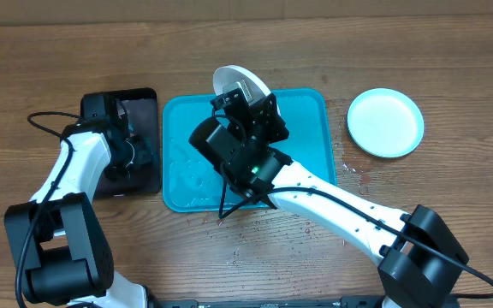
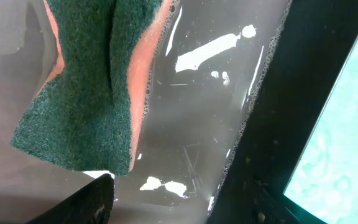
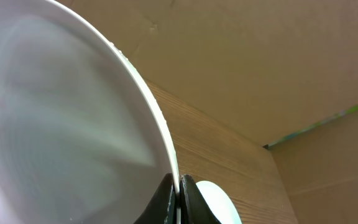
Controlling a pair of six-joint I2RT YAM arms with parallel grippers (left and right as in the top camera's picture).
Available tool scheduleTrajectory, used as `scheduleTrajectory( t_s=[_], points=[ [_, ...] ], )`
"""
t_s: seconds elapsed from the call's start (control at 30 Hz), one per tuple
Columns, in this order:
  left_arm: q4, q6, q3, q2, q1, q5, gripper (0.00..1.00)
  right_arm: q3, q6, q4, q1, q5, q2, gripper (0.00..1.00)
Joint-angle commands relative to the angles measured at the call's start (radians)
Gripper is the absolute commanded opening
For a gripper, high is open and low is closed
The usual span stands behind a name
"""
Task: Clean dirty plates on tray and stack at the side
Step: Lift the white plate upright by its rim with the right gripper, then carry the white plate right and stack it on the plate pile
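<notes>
The light teal plate (image 1: 385, 122) lies flat. My right gripper will next swing to the right in the overhead view and down, and level the white plate (image 1: 236, 80) onto it.
My right gripper (image 1: 248, 103) is shut on the rim of a white plate (image 1: 236, 80), which it holds tilted on edge over the far side of the turquoise tray (image 1: 187, 162). The right wrist view shows both jaws pinching that rim (image 3: 179, 190), with the white plate (image 3: 61, 124) filling the left. A white plate (image 1: 385, 122) lies flat on the table to the right and is also visible behind the jaws (image 3: 215, 202). My left gripper (image 1: 135, 154) hovers open over the black tray (image 1: 148, 107), just short of a green and orange sponge (image 2: 86, 81).
The black tray (image 2: 303, 93) holds soapy water and stands left of the turquoise tray (image 2: 347, 143). Small red specks and droplets dot the wood (image 1: 353, 175) near the tray's right front corner. A cable (image 1: 45, 124) loops at the far left.
</notes>
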Motion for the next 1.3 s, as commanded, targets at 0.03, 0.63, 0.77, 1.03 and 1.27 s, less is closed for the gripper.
scheduleTrajectory(
  t_s=[0.03, 0.63, 0.77, 1.03, 1.27],
  points=[
    [0.003, -0.010, 0.021, -0.013, 0.003, 0.010, 0.68, 0.027, 0.003, 0.011, 0.006, 0.029, -0.042, 0.04],
    [0.002, -0.010, 0.021, -0.013, 0.003, 0.010, 0.68, 0.027, -0.090, 0.064, -0.011, -0.001, -0.042, 0.04],
    [0.002, -0.010, 0.021, -0.013, 0.003, 0.010, 0.68, 0.026, -0.116, 0.071, -0.008, 0.017, -0.042, 0.04],
    [-0.001, -0.010, 0.021, -0.013, 0.003, 0.007, 0.68, 0.026, -0.065, 0.080, -0.021, 0.004, -0.042, 0.04],
    [-0.005, -0.010, 0.021, -0.013, 0.003, 0.007, 0.68, 0.027, 0.143, 0.003, -0.160, -0.292, -0.042, 0.04]
  ],
)
